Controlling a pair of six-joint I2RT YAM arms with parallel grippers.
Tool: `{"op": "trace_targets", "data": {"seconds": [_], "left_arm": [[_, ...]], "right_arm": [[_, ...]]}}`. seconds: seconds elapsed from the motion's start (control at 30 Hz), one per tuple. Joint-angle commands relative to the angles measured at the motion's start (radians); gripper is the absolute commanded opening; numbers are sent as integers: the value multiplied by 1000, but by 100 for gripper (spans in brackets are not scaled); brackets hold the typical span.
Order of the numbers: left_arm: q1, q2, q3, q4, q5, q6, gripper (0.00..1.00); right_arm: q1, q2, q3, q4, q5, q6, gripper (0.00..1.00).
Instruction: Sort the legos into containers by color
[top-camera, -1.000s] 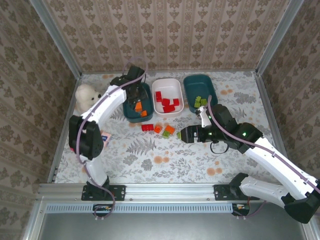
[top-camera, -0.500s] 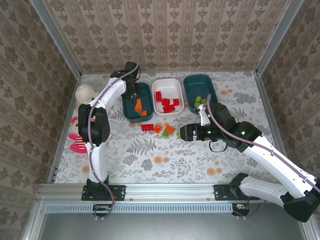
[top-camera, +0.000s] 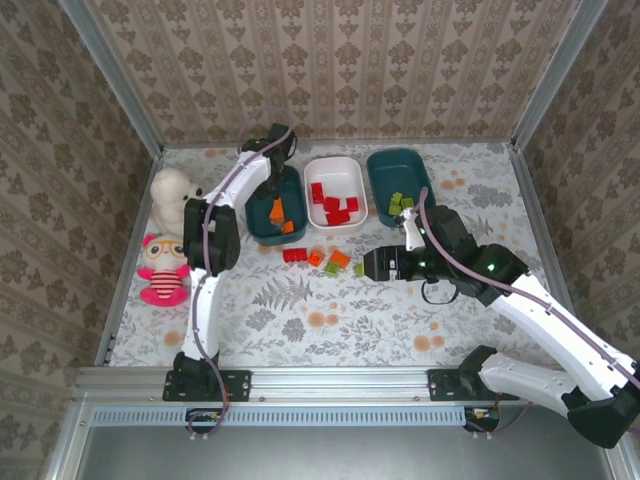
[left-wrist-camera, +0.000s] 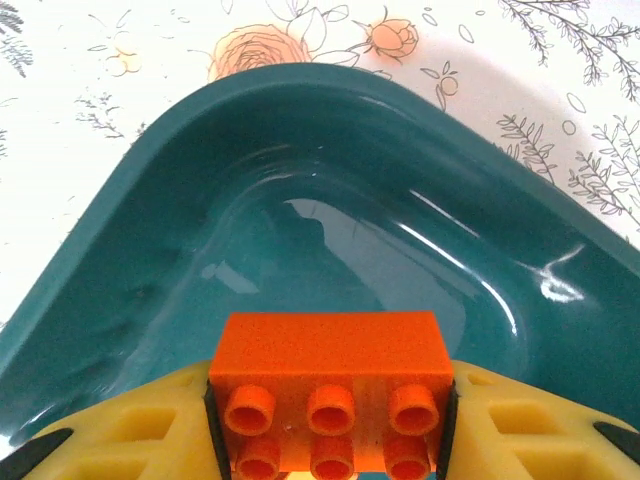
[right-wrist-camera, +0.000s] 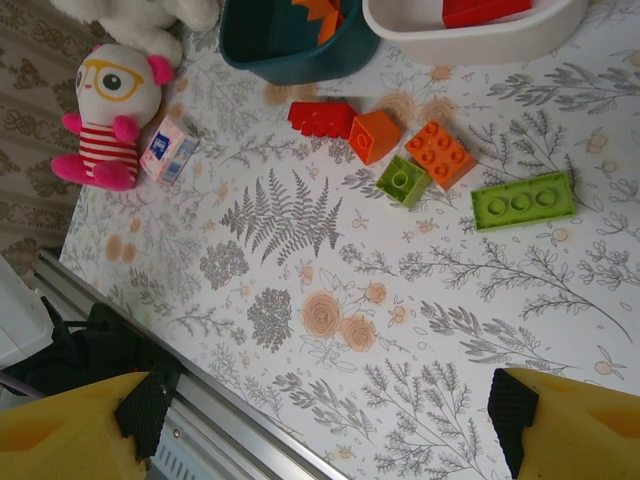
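The orange lego needs to go down to the far end of the teal container that holds orange legos, so the robot's left gripper needs to carry it there next.
My left gripper (left-wrist-camera: 330, 430) is shut on an orange lego (left-wrist-camera: 330, 360), studs facing the camera, and hangs over a corner of the left dark teal container (left-wrist-camera: 150, 200). From above, the left gripper (top-camera: 272, 165) is over that container's (top-camera: 262, 232) far end, with more orange legos (top-camera: 277, 212) toward the near end. The white container (top-camera: 335, 165) holds red legos (top-camera: 335, 208), and the right teal container (top-camera: 400, 165) holds green ones (top-camera: 399, 205). Loose on the table lie a red lego (right-wrist-camera: 322, 118), two orange legos (right-wrist-camera: 440, 153) and two green legos (right-wrist-camera: 523, 200). My right gripper (right-wrist-camera: 325, 410) stands open above the table, near them.
A white plush bear (top-camera: 172, 192) and a pink striped doll (top-camera: 163, 270) lie at the table's left edge, with a small pink box (right-wrist-camera: 166, 150) beside the doll. The metal rail (right-wrist-camera: 230, 420) runs along the near edge. Patterned walls enclose the table.
The left arm's elbow has swung in toward the containers, uncovering the pink doll, and its gripper has moved to the far end of the left teal container. The right gripper has barely moved.
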Motion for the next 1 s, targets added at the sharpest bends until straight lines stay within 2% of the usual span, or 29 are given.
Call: {"op": "trace_targets", "data": {"seconds": [0.0, 0.2, 0.43, 0.5, 0.57, 0.7, 0.9, 0.97], "left_arm": [[-8, 33, 37, 1, -23, 22, 37], [-9, 59, 27, 9, 28, 54, 45], [-7, 12, 9, 28, 86, 114, 67], [-6, -19, 8, 37, 95, 135, 70], [-4, -58, 8, 44, 105, 153, 74], [-4, -158, 15, 53, 111, 175, 75], [-7, -387, -49, 92, 118, 269, 76], [-6, -490, -116, 114, 145, 317, 77]], "right_arm": [[-13, -31, -11, -36, 26, 4, 87], [-24, -47, -17, -49, 31, 10, 87], [-27, -31, -7, -51, 37, 5, 87], [-27, -19, 0, -47, 37, 0, 87], [-27, 0, 16, -46, 38, -7, 87], [-26, 45, 62, -48, 57, -29, 86], [-25, 121, 155, -76, 158, -47, 84], [-26, 147, 187, -86, 194, -51, 84]]}}
